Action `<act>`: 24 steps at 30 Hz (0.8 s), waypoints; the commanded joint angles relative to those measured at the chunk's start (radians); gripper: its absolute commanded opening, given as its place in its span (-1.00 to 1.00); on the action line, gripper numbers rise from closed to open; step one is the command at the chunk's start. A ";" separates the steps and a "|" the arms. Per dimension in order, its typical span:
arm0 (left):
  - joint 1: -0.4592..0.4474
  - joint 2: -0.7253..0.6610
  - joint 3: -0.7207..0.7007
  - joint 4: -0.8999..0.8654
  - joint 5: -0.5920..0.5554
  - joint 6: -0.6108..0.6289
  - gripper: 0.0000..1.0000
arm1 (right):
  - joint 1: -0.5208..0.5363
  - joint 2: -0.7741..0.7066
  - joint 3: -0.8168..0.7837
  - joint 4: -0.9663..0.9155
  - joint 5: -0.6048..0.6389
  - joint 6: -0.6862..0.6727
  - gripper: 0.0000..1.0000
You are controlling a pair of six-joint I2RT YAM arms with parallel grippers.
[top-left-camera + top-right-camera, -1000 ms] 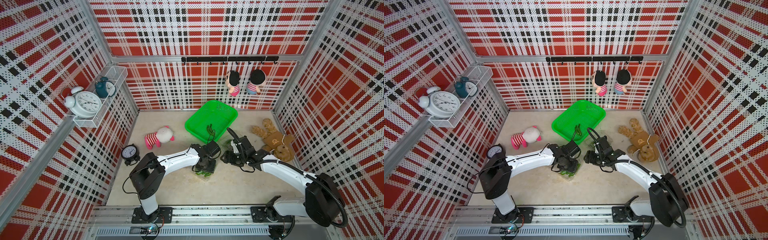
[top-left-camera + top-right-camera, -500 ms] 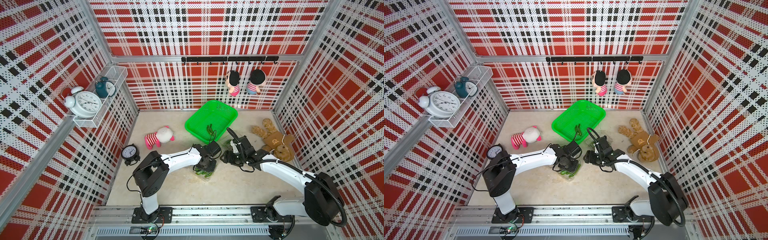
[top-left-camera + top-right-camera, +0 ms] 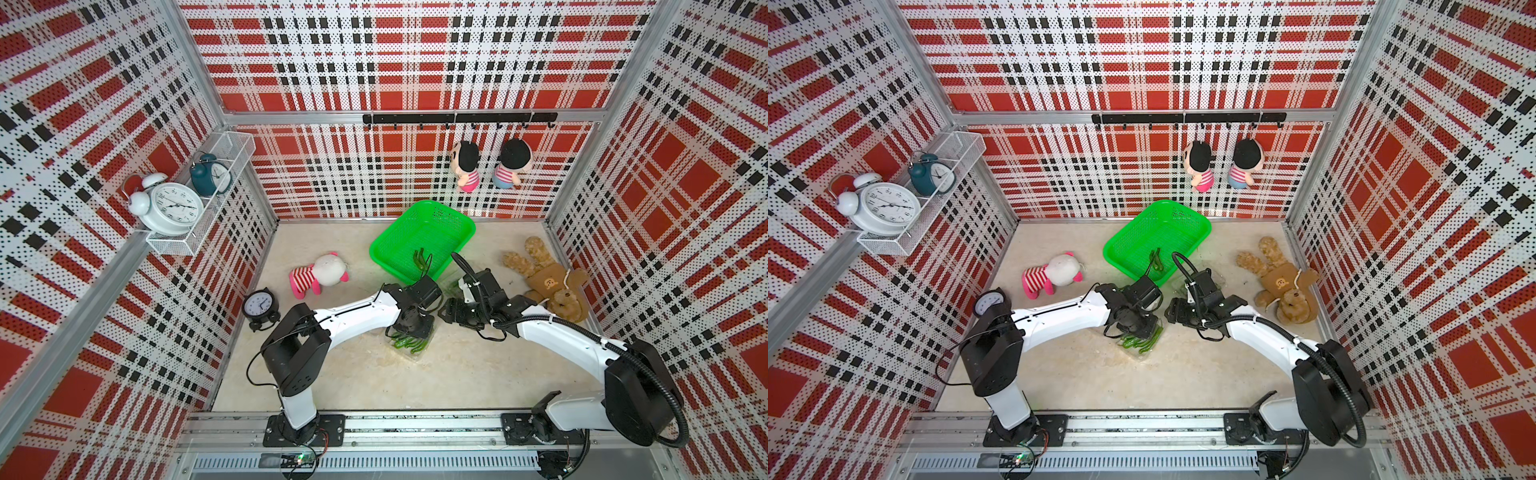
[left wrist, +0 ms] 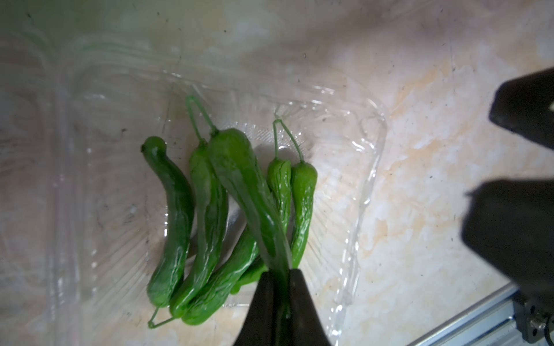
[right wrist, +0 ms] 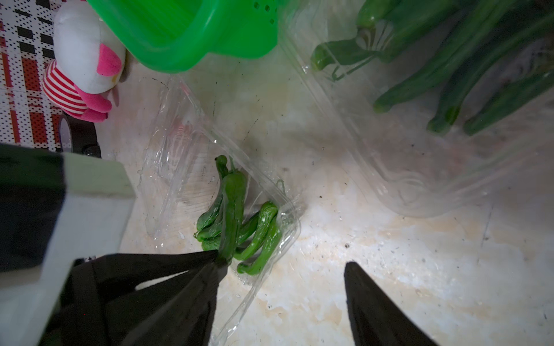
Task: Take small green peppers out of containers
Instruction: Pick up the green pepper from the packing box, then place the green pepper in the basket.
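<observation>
I should lift my left gripper next and swing it outward over the bottom of the bright green basket (image 3: 422, 243), which already has peppers in it. Then I should lower my left gripper and let go of the pepper.
My left gripper (image 4: 280, 287) is shut on the tip of one small green pepper (image 4: 239, 179), just above an open clear container (image 4: 362, 140). Several more peppers (image 4: 177, 215) lie in that container. In both top views this gripper (image 3: 411, 328) (image 3: 1136, 328) hangs over the same peppers (image 3: 409, 343) (image 3: 1142, 341) in the middle of the floor. My right gripper (image 5: 281, 266) (image 3: 451, 311) stands open and empty beside it. A second clear container (image 5: 389, 167) holds several peppers (image 5: 449, 75); in the top views my right arm mostly hides it.
A bright green basket (image 3: 432, 224) (image 5: 195, 30) sits behind both grippers with a few peppers (image 3: 420, 261) inside. A pink-striped plush (image 3: 318, 274) and a small black clock (image 3: 259, 305) lie to the left. A brown teddy bear (image 3: 548, 282) lies to the right.
My left gripper has closed on a pepper over the open container. The right arm has stayed where it was, still open.
</observation>
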 commanded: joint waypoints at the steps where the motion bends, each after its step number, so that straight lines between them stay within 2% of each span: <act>1: 0.030 -0.066 0.046 -0.060 -0.007 0.038 -1.00 | 0.004 0.011 0.024 0.007 0.002 -0.005 0.40; 10: 0.104 -0.182 0.106 -0.110 -0.007 0.085 -1.00 | 0.004 0.056 0.059 0.014 -0.010 -0.021 0.40; 15: 0.143 -0.217 0.156 -0.091 -0.017 0.162 -1.00 | 0.004 0.087 0.091 0.016 -0.014 -0.031 0.41; 24: 0.231 -0.171 0.309 0.004 -0.045 0.234 -1.00 | 0.005 0.130 0.131 0.016 -0.018 -0.039 0.41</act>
